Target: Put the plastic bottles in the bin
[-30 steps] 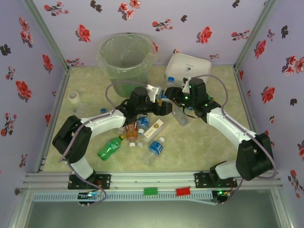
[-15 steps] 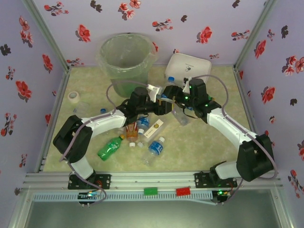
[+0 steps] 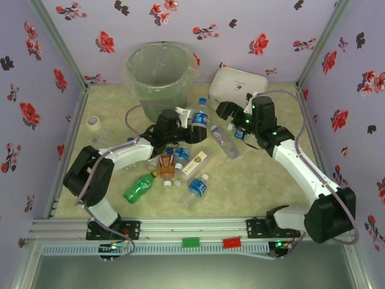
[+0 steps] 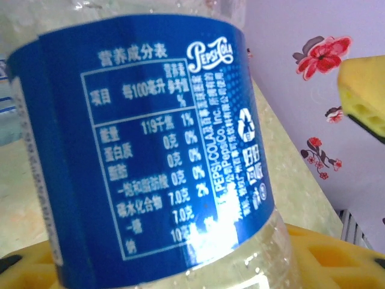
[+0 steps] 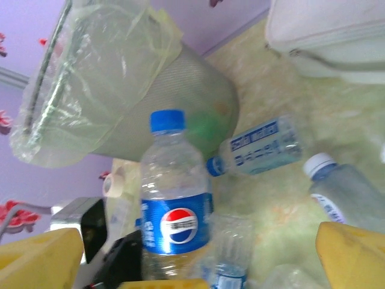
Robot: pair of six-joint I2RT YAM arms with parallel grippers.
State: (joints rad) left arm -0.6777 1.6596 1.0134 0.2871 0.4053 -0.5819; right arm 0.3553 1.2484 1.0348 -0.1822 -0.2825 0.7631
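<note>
I will next lift the bottle with my left gripper, carry it outward past the bin's rim and release it, because the bin's opening point(image 3: 160, 65) is outward and above.
My left gripper point(image 3: 187, 124) is shut on a clear plastic bottle with a blue Pepsi label point(image 3: 199, 117) and holds it upright just in front of the bin point(image 3: 160, 72). In the left wrist view the label point(image 4: 150, 144) sits between the yellow fingers point(image 4: 328, 256). My right gripper point(image 3: 224, 111) stands open to the bottle's right, apart from it. Its wrist view shows the held bottle point(image 5: 174, 211), the bin point(image 5: 150, 102) and lying bottles point(image 5: 258, 147) point(image 5: 352, 195). More bottles lie on the table: a green one point(image 3: 139, 188), clear ones point(image 3: 196, 188) point(image 3: 225, 141) and an amber one point(image 3: 166, 165).
A white lidded box point(image 3: 239, 84) sits at the back right, behind the right gripper. A tape roll point(image 3: 92, 123) lies by the left wall. A small white-and-yellow carton point(image 3: 197, 162) lies among the bottles. Flowered walls close the table on three sides.
The right gripper opened, let go of the Pepsi bottle and drew back to the right. The left gripper closed on that bottle and swung it left, upright, nearer the bin.
</note>
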